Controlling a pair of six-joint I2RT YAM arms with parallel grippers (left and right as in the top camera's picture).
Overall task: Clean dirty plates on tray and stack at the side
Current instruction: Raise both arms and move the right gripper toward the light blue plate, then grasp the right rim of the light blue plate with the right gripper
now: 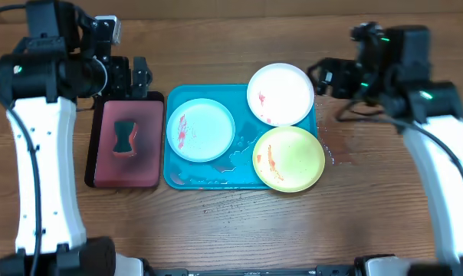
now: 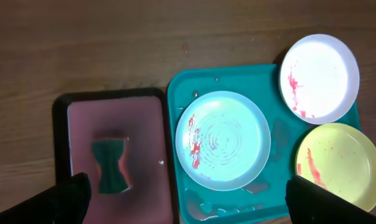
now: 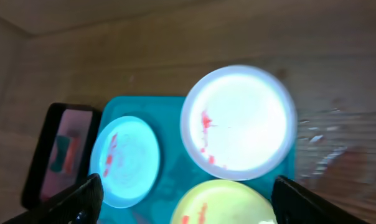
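My left gripper moves back and down over the pinkish-red tray onto that narrow waist [image 1: 124,139] [image 2: 112,164] next, since the dark teal sponge pinches in at its middle.
The teal tray [image 1: 178,178] lies mid-table. It holds the light blue plate [image 1: 201,129] on the left and the yellow-green plate [image 1: 289,158] at front right. The white plate [image 1: 280,93] at back right overlaps the rim. All three have red smears. My left gripper [image 1: 132,77] is open and empty, high behind the pinkish-red tray. My right gripper [image 1: 329,77] is open and empty, high to the right of the white plate. The left wrist view shows the open jaws [image 2: 188,208], light blue plate [image 2: 223,140], white plate [image 2: 319,78] and yellow-green plate [image 2: 340,165]. The right wrist view shows the open jaws [image 3: 188,205] and white plate [image 3: 238,121].
A dark-rimmed pinkish-red tray [image 1: 147,153] lies left of the teal tray, with a dark teal sponge [image 1: 124,136] on it. Water pools lie in the front of the teal tray [image 1: 216,178]. Wet drops mark the wood to its right [image 1: 333,149].
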